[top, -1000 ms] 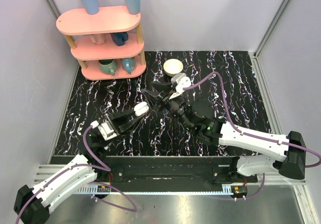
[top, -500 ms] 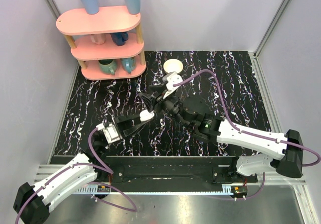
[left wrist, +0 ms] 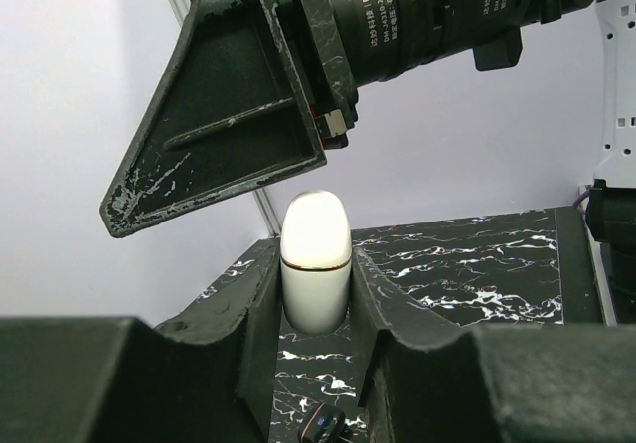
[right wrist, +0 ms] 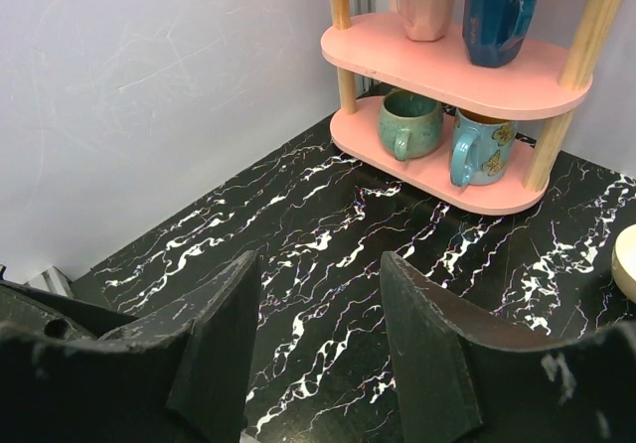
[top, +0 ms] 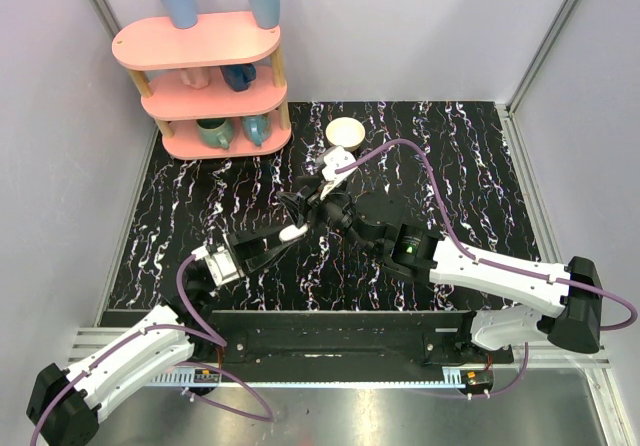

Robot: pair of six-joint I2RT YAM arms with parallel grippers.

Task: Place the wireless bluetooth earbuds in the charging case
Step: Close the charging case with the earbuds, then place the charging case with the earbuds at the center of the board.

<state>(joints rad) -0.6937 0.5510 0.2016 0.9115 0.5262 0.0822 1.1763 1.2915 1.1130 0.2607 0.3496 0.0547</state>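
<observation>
My left gripper will next tilt down and lower to release the charging case at the spot on the marble by the black block [top: 329, 243], below the gripper.
My left gripper [left wrist: 315, 282] is shut on the charging case [left wrist: 315, 239], a closed white rounded box with a thin gold seam, held upright between the fingers above the table. From above, the case [top: 291, 232] shows at the tip of the left gripper [top: 284, 236]. My right gripper [top: 303, 207] hovers just beyond and above the case. One of its black fingers [left wrist: 219, 125] hangs over the case in the left wrist view. The right gripper [right wrist: 320, 264] is open, with only marble table between its fingers. The earbuds are not visible in any view.
A small black block [left wrist: 323, 428] lies on the table under the left gripper. A round white bowl [top: 345, 131] sits at the back centre. A pink shelf [top: 200, 51] with mugs [right wrist: 409, 123] stands at the back left. Grey walls enclose the black marble table [top: 470, 166].
My right gripper has swung left and toward the case, its jaws parting a little. The left gripper shifted slightly right and nearer with the case, then held still.
</observation>
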